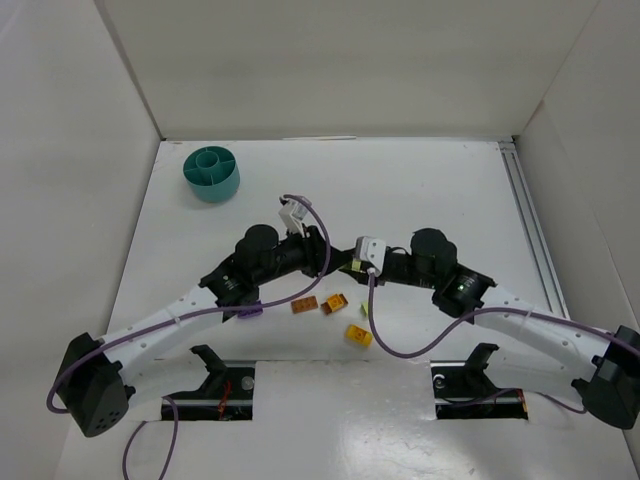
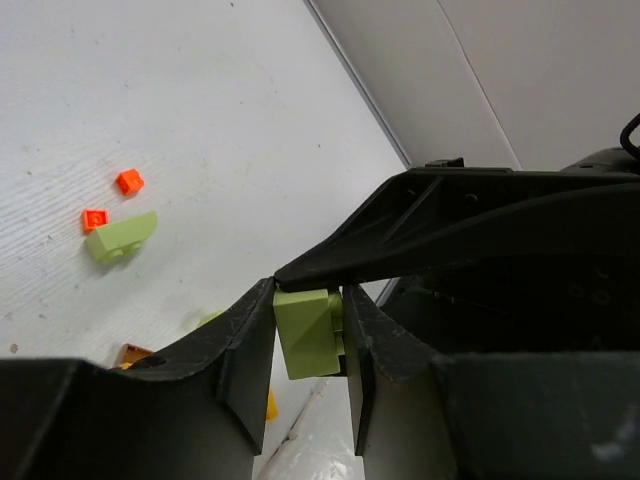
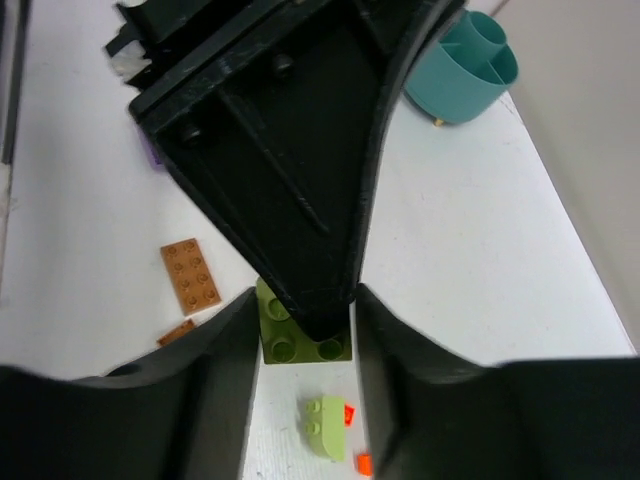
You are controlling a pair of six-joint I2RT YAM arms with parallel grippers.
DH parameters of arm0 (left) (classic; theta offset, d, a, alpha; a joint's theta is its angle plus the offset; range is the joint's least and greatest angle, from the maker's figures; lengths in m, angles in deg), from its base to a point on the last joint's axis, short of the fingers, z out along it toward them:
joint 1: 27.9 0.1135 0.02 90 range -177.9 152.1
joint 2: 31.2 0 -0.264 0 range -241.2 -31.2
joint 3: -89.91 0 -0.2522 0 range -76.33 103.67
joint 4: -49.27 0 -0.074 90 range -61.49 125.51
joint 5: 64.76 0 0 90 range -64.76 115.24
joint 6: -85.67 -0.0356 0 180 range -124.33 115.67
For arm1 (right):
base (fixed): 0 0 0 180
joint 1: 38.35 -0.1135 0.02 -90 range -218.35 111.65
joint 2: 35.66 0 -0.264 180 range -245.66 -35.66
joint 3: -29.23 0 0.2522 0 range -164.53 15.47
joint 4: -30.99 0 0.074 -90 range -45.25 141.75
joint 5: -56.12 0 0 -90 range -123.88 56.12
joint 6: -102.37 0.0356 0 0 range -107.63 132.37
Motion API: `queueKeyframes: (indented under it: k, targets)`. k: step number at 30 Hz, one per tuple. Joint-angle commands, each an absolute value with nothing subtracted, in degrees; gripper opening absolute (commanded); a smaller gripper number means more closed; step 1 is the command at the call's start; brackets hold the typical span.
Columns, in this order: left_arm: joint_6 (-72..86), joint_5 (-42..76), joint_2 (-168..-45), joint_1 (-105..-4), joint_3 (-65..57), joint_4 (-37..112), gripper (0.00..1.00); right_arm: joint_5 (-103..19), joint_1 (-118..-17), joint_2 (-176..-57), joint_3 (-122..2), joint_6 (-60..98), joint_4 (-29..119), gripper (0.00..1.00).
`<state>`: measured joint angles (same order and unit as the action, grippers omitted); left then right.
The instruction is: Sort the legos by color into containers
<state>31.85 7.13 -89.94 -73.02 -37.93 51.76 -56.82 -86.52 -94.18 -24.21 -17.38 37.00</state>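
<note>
My left gripper needs to swing outward over the sections of the teal tub and let go of the brick, because they are outward and to its left in the top view.
Both grippers meet at the table's middle on one pale green brick. In the left wrist view the brick is pinched between my left gripper's fingers, with a right finger lying over its top. In the right wrist view the same brick, studs showing, sits between my right gripper's fingers, partly covered by the left gripper. The grippers show in the top view too, left and right. The teal tub stands at the far left, away from both arms.
Loose bricks lie near the front: orange-brown, yellow and yellow. A purple brick lies by the left arm. Below the grippers lie a pale green brick, red-orange bricks and an orange-brown plate.
</note>
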Motion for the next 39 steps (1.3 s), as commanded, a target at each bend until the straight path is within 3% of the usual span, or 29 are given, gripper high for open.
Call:
queueKeyframes:
  k: [1, 2, 5, 6, 8, 10, 15, 28, 39]
  targets:
    - [31.3, 9.9, -89.0, -72.9, -35.6, 50.5, 0.0, -51.4, -86.6, -94.1, -29.4, -16.1, 32.1, 0.46]
    - [31.3, 11.3, -88.3, -72.9, -34.4, 49.7, 0.0, -51.4, -86.6, -94.7, -30.1, -16.1, 32.1, 0.55]
    - [31.3, 18.3, -88.9, -72.9, -30.8, 44.9, 0.0, -51.9, -86.6, -95.3, -30.8, -15.6, 32.6, 0.67]
    - [31.3, 20.0, -89.4, -72.9, -29.8, 42.2, 0.0, -51.9, -86.6, -95.8, -31.3, -15.1, 32.6, 0.77]
    - [31.3, 23.9, -90.6, -72.2, -27.6, 39.7, 0.0, -50.1, -86.6, -96.3, -32.0, -15.0, 34.2, 0.8]
    - [30.7, 23.3, -92.8, -69.3, -25.0, 37.7, 0.0, -47.5, -86.6, -96.9, -33.6, -15.0, 34.7, 1.0]
    - [30.1, 23.3, -98.2, -61.2, -17.2, 31.8, 0.0, -41.8, -84.6, -98.8, -38.7, -15.0, 41.0, 1.0]
    - [24.2, 16.8, -115.1, -25.3, 1.8, 29.3, 0.0, -54.4, -64.2, -104.6, -43.4, -11.2, 45.4, 1.0]
    - [18.3, 16.0, -146.6, -17.2, 33.7, 23.2, 0.0, -54.4, -57.5, -115.3, -50.5, -10.0, 47.1, 1.0]
